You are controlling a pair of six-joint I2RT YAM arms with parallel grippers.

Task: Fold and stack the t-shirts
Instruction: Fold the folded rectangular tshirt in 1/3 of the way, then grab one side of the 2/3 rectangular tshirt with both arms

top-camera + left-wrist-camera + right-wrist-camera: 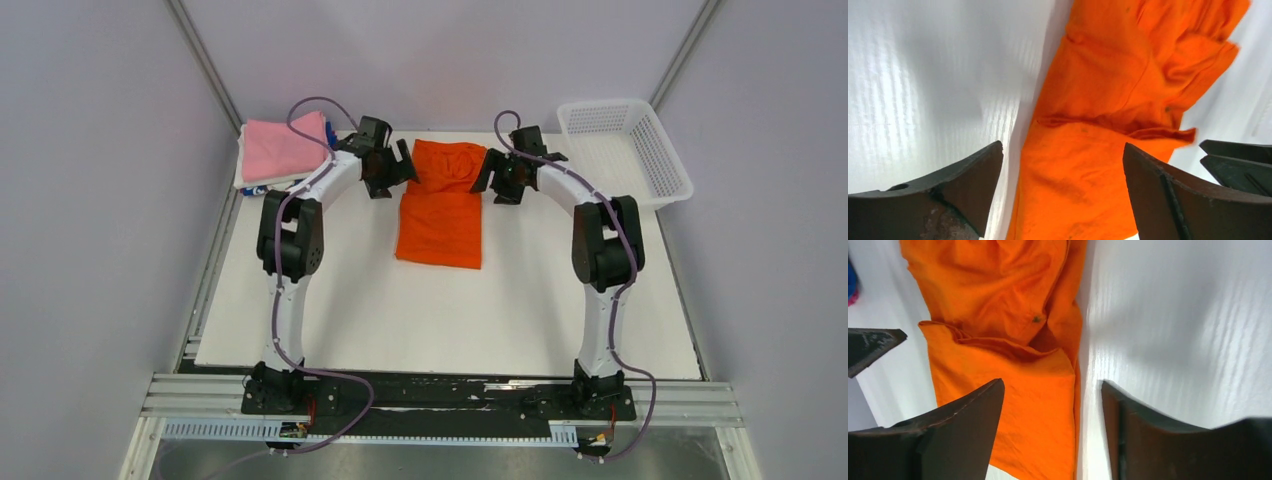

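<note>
The folded layer leaves the collar half uncovered, so I need to bring my left gripper back along the edge of the orange t-shirt next to it and down onto the t-shirt's near corner (399, 257).
The orange t-shirt (440, 205) lies on the white table as a shortened strip, its sides folded in, its front end folded back over the middle, collar end at the back. It fills the left wrist view (1108, 115) and the right wrist view (1013, 350). My left gripper (403, 170) is open at the shirt's back left edge, jaws astride the cloth edge. My right gripper (488, 172) is open at the back right edge, jaws astride that edge. Neither holds cloth. A stack with a folded pink t-shirt (285, 148) on top, white and blue ones under it, sits at the back left.
A white plastic mesh basket (625, 150) stands at the back right corner. The white table top (450, 310) stretches between the shirt and the arm bases. Grey walls close in on both sides.
</note>
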